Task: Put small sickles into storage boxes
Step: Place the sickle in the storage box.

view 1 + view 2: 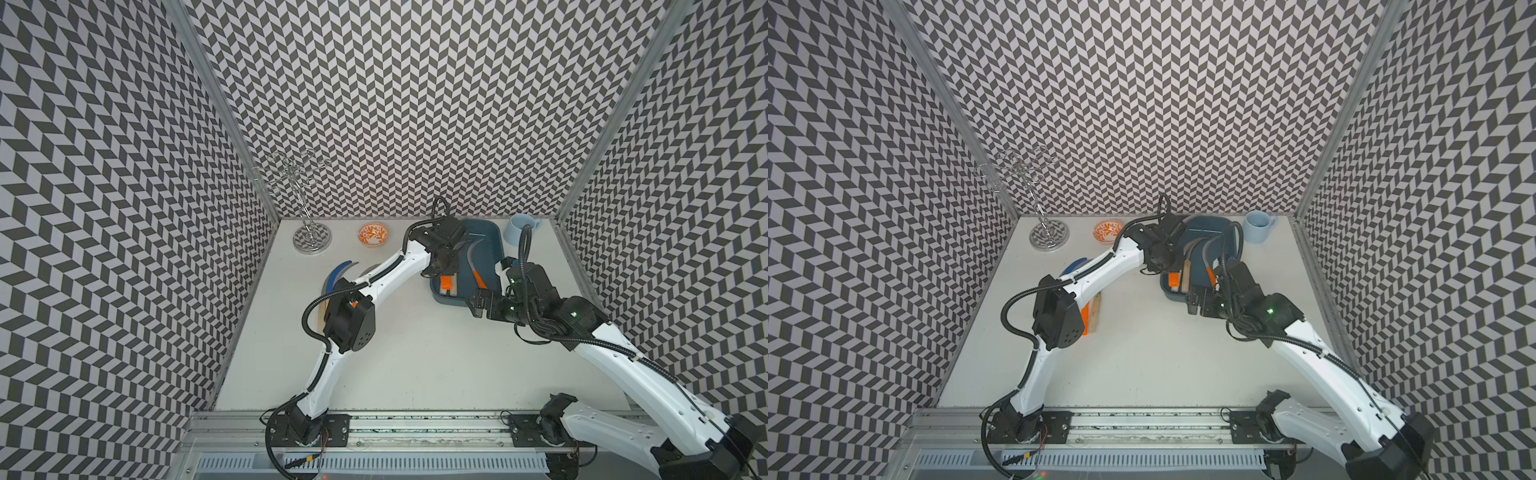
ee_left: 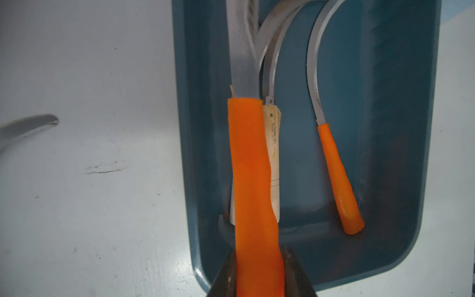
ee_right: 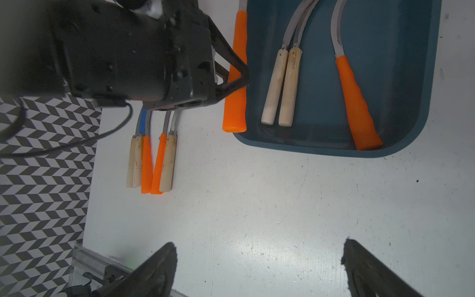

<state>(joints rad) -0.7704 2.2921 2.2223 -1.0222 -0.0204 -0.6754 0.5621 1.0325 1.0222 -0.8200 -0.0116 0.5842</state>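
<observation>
I should next lower my left gripper past the sickles' wooden handles, into the gap [image 1: 465,280] [image 2: 305,183] beside the orange-handled sickle; bare box bottom there allows the release.
My left gripper [image 2: 259,272] is shut on the orange handle of a small sickle [image 2: 248,167], held over the near left rim of the dark teal storage box [image 3: 398,77]. Its blade points along the box. Inside the box lie two wooden-handled sickles [image 3: 282,84] side by side and one orange-handled sickle [image 3: 357,102]. Several more sickles [image 3: 151,162] lie in a row on the table to the left, one with a blue blade [image 1: 338,274]; my left arm partly covers them in both top views. My right gripper [image 3: 258,252] is open over bare table just in front of the box.
A light blue mug [image 1: 519,228] stands at the back right of the box. A small orange-patterned bowl [image 1: 373,235] and a wire stand on a round base [image 1: 311,241] are at the back left. Patterned walls close in three sides.
</observation>
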